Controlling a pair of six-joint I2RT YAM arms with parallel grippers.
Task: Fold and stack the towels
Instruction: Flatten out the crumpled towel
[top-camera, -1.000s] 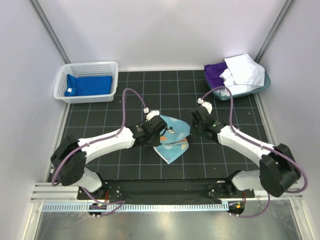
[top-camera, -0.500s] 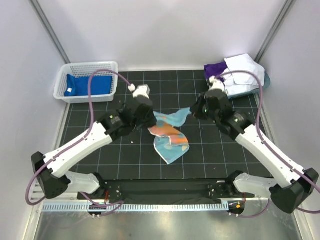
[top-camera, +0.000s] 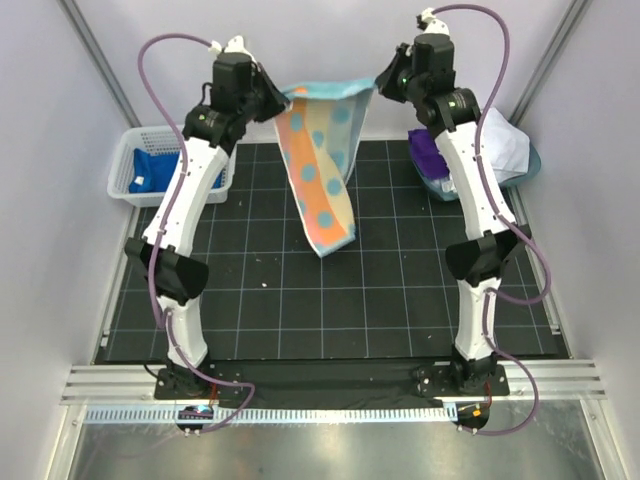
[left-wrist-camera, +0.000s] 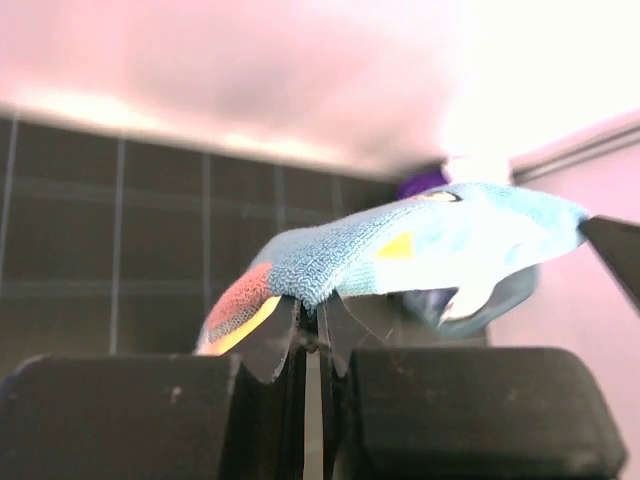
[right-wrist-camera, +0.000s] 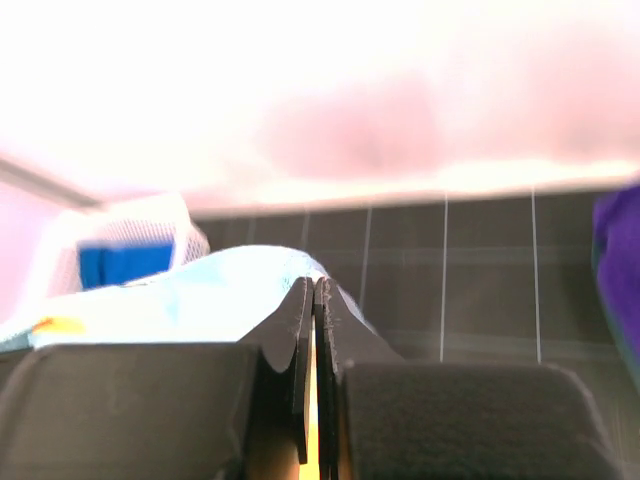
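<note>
My left gripper needs to move back and down to the near edge of the bare black mat and let go of the towel's corner, because the polka-dot towel (top-camera: 325, 165) hangs stretched above the mat.
A polka-dot towel (top-camera: 325, 165), pastel with orange and blue dots, hangs high above the black mat, stretched between both arms. My left gripper (top-camera: 283, 97) is shut on its left top corner; in the left wrist view that gripper (left-wrist-camera: 312, 312) pinches the towel (left-wrist-camera: 400, 250). On the opposite corner my right gripper (top-camera: 377, 88) is shut, and the right wrist view shows this gripper (right-wrist-camera: 316, 287) clamping the pale blue edge of the towel (right-wrist-camera: 200, 300). A folded blue towel (top-camera: 145, 165) lies in the white basket (top-camera: 125, 195). Purple (top-camera: 430, 150) and white (top-camera: 500, 140) towels sit in the teal tub (top-camera: 525, 168).
The basket stands at the back left of the gridded mat (top-camera: 330, 300), the tub at the back right. Grey walls close in on three sides. The arm bases sit at the near edge on a metal rail (top-camera: 330, 410).
Both arms rose from low over the mat to full height at the back, lifting the polka-dot towel off the mat so it now hangs spread between them.
</note>
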